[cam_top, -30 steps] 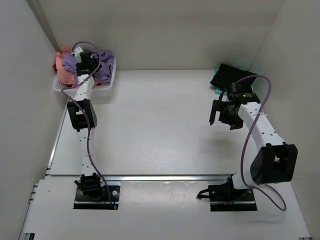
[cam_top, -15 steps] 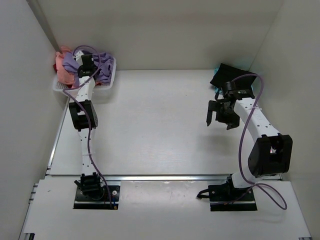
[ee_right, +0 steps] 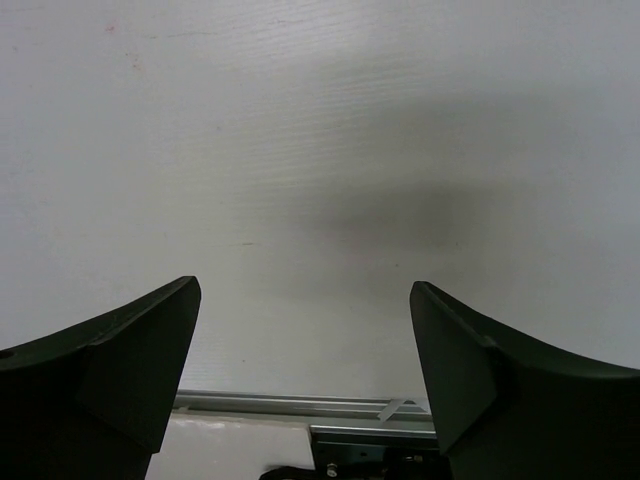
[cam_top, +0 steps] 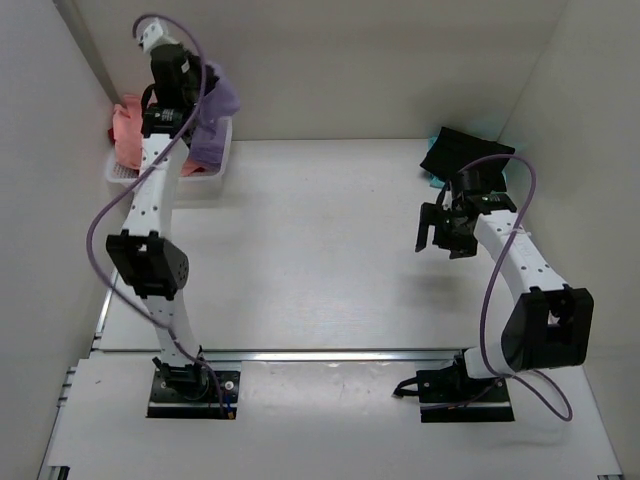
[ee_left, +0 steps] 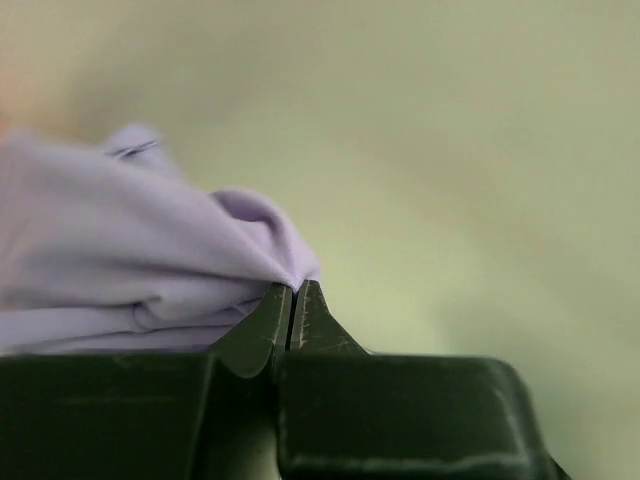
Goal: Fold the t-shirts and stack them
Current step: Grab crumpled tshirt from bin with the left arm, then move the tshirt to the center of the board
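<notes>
The bare surface at the table's middle is clear. My left gripper will swing back from the basket (cam_top: 208, 178) toward it next and lower the lavender t-shirt (cam_top: 216, 108) there.
My left gripper (cam_top: 192, 80) is raised high above the white basket (cam_top: 208, 178) at the back left. It is shut on a fold of the lavender t-shirt (cam_top: 216, 108), which hangs from it down to the basket. In the left wrist view the fingertips (ee_left: 293, 291) pinch the lavender cloth (ee_left: 130, 250). Salmon-pink t-shirts (cam_top: 125, 130) lie in the basket's left part. At the back right a black t-shirt (cam_top: 460, 150) lies over a teal one (cam_top: 431, 180). My right gripper (cam_top: 440, 230) hovers open over bare table (ee_right: 320, 150), holding nothing.
White walls close the table at the back and on both sides. A metal rail (cam_top: 330, 354) runs along the near edge, in front of the arm bases. The basket stands tight in the back left corner.
The left gripper has shut on the lavender t-shirt and lifted it up out of the basket. The right gripper has shifted slightly and its jaws have narrowed a little.
</notes>
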{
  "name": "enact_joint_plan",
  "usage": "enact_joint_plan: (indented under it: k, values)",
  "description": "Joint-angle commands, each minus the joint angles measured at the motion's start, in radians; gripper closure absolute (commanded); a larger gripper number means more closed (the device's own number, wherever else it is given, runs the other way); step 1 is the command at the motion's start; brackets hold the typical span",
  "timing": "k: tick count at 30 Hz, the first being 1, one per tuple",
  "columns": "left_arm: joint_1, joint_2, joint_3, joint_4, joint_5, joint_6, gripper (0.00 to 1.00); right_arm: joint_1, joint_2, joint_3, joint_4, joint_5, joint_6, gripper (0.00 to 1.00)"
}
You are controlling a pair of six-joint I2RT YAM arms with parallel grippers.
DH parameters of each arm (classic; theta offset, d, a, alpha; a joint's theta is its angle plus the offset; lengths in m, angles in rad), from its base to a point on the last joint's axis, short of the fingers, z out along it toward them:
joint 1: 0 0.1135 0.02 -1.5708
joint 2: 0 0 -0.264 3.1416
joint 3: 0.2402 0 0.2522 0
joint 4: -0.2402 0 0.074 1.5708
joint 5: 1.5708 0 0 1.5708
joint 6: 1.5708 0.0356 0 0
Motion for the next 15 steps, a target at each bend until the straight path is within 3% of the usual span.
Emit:
enact_joint_plan:
  k: [1,3,6,10,15]
  values:
    - [-0.226,-0.182,0.086,-0.102,0.102,0.051,1.0,0.011,-0.086,-0.024,0.095,-0.04,-0.006,0.2]
    - [-0.34,-0.283,0.045,-0.118,0.136,0.024,1.0,0.043,-0.118,-0.058,0.107,-0.014,-0.011,0.21]
    - [-0.386,-0.44,-0.115,-0.069,0.211,-0.097,1.0,0.059,-0.178,-0.102,0.11,-0.026,-0.005,0.21]
    - [-0.298,-0.677,-0.522,0.065,0.274,-0.239,1.0,0.04,-0.279,-0.165,0.115,-0.042,0.02,0.17]
    - [-0.208,-0.742,-0.85,0.097,0.38,-0.29,1.0,0.009,-0.368,-0.213,0.117,-0.061,0.028,0.2]
